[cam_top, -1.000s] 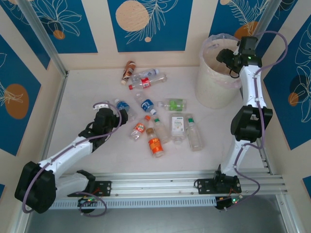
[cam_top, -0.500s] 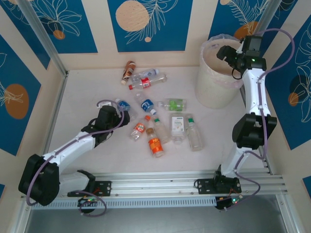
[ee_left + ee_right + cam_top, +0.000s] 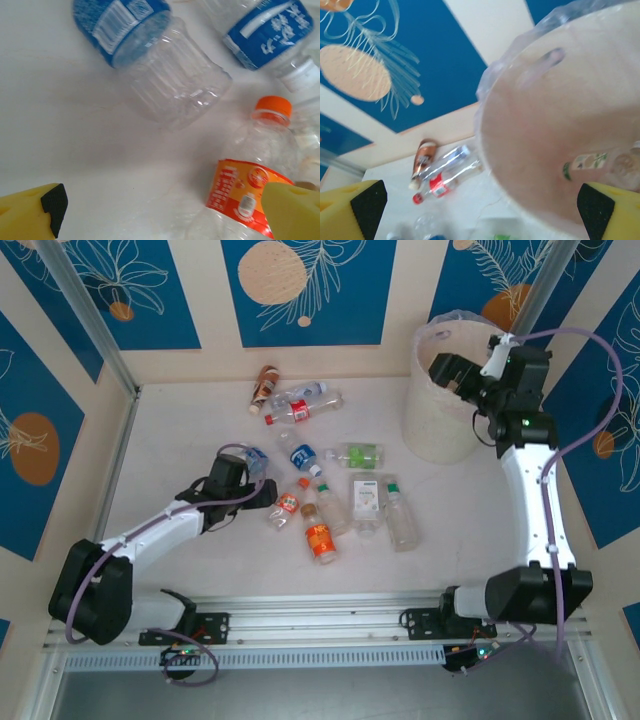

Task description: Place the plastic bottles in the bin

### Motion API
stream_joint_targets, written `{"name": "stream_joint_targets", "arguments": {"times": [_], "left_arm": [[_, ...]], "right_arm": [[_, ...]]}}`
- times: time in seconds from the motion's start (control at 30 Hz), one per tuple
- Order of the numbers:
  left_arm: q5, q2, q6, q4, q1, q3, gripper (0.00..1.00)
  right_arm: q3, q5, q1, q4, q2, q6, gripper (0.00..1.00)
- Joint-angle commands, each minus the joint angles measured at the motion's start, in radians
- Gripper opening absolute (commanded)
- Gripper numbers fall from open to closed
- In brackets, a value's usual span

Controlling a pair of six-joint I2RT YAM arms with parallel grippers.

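My left gripper has the nearest bottle's orange label (image 3: 246, 194) below one finger rather than midway, so next it should shift over it toward the mid-table cluster, lower and close.
Several plastic bottles lie on the white table. My left gripper (image 3: 263, 490) (image 3: 162, 215) is open and low over the table, its jaws empty. An orange-label bottle (image 3: 286, 504) (image 3: 250, 185) lies against its right finger (image 3: 292, 210). A blue-label bottle (image 3: 256, 459) (image 3: 150, 55) lies just beyond. My right gripper (image 3: 446, 370) (image 3: 480, 215) hangs open and empty over the near rim of the bin (image 3: 440, 435) (image 3: 555, 115). A green-label bottle (image 3: 585, 162) rests inside the bin.
A brown bottle (image 3: 264, 387) (image 3: 422, 157) and a red-label bottle (image 3: 295, 410) (image 3: 440, 182) lie near the back wall. More bottles (image 3: 365, 498) cluster mid-table, among them a green-label one (image 3: 358, 453) and an orange one (image 3: 320, 537). Blue patterned walls enclose the table.
My left gripper slid right, up to the orange-label bottle. My right gripper spread wider and shifted left over the bin's rim as the arm swung out to the right.
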Motion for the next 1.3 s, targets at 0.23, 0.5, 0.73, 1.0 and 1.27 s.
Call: {"name": "stream_joint_targets", "arguments": {"times": [0.23, 0.5, 0.73, 1.0, 1.27], "left_arm": [[0.061, 0.061, 0.199, -0.065, -0.100, 0.086, 0.96], [-0.037, 0.182, 0.278, -0.143, -0.205, 0.150, 0.87], [-0.093, 0.285, 0.281, -0.110, -0.249, 0.140, 0.81], [-0.108, 0.301, 0.261, -0.072, -0.247, 0.121, 0.65], [-0.112, 0.253, 0.272, -0.080, -0.243, 0.117, 0.53]], "right_arm": [[-0.292, 0.006, 0.130, -0.051, -0.188, 0.007, 1.00], [-0.381, 0.066, 0.144, -0.022, -0.210, 0.046, 1.00], [-0.376, 0.062, 0.145, -0.012, -0.194, 0.047, 0.99], [-0.377, 0.062, 0.146, -0.015, -0.186, 0.045, 1.00], [-0.368, 0.054, 0.156, -0.015, -0.170, 0.057, 1.00]]}}
